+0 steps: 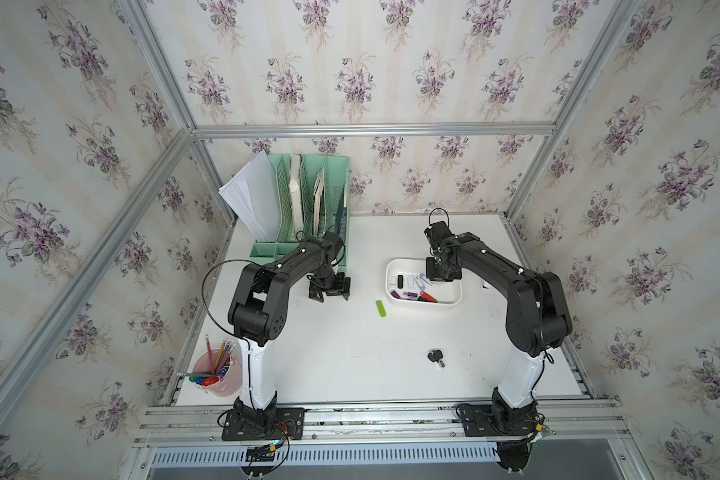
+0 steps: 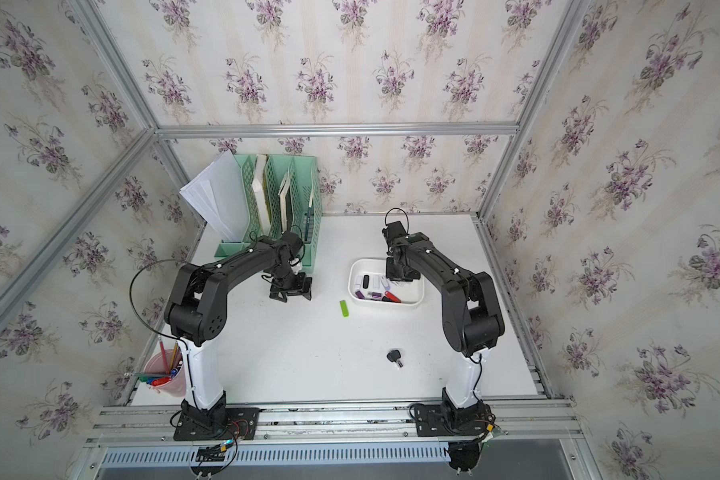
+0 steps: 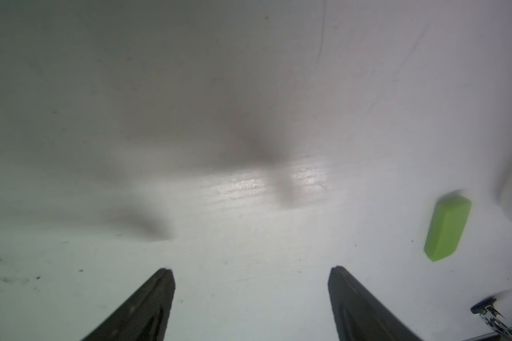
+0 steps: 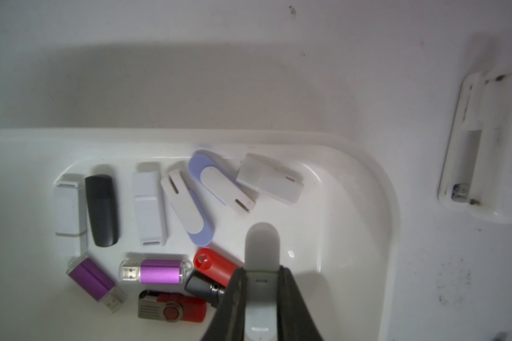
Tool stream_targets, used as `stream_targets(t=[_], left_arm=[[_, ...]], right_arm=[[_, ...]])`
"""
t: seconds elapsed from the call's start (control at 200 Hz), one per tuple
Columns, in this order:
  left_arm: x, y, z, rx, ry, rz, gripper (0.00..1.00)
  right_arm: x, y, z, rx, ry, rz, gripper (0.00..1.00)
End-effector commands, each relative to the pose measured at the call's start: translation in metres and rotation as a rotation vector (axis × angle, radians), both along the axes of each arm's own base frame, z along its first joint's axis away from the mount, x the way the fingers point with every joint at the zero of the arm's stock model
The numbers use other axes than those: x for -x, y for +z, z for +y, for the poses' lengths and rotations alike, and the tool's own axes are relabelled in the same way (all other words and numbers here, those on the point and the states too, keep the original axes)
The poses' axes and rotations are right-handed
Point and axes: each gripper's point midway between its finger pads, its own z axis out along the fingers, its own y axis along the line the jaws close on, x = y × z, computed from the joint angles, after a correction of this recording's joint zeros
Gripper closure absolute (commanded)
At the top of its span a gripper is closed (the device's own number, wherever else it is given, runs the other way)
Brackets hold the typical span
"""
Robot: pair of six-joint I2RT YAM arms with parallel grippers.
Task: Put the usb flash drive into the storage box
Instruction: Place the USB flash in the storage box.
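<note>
The bare bottom of the storage box beside the red drive (image 1: pixel 444 290) (image 4: pixel 294 251) is below my right gripper's fingers, so next I will move that gripper down into the storage box and release the grey usb flash drive.
The white storage box (image 1: pixel 422 304) (image 2: pixel 385 304) (image 4: pixel 367 165) sits right of the table's middle and holds several usb flash drives in white, black, purple and red. Over the box's right part, my right gripper (image 1: pixel 443 274) (image 2: pixel 400 274) (image 4: pixel 262 270) is shut on a pale grey usb flash drive (image 4: pixel 262 248) with a thin green line, which sticks out past the fingertips. A lime-green flash drive (image 1: pixel 380 308) (image 2: pixel 344 308) (image 3: pixel 447 228) lies on the table just left of the box. Left of that drive, my left gripper (image 1: pixel 329 293) (image 2: pixel 290 294) (image 3: pixel 250 270) is open and empty just above the table.
A mint-green file organizer (image 1: pixel 304 208) with papers stands at the back left. A pink pen cup (image 1: pixel 221 374) is at the front left corner. A small black item with a metal part (image 1: pixel 435 357) (image 3: pixel 485 310) lies near the front. A white flat piece (image 4: pixel 479 147) lies right of the box.
</note>
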Motion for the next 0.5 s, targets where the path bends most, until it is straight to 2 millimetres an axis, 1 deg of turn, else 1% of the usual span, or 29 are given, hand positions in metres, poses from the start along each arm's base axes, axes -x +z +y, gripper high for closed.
stream_targets(t=[0.0, 0.12, 0.27, 0.495], left_arm=[[0.003, 0.002, 0.0, 0.001, -0.01, 0.015, 0.14], [0.004, 0.001, 0.002, -0.009, -0.018, 0.018, 0.14], [0.006, -0.001, 0.003, -0.01, -0.016, 0.021, 0.14], [0.006, -0.003, 0.004, -0.019, -0.018, 0.026, 0.14]], right_arm=[[0.003, -0.011, -0.002, 0.0, 0.01, 0.023, 0.87], [0.01, -0.027, -0.004, 0.01, 0.008, 0.054, 0.87], [0.014, -0.042, -0.005, 0.015, 0.006, 0.081, 0.88], [0.015, -0.056, -0.008, 0.03, 0.004, 0.102, 0.88]])
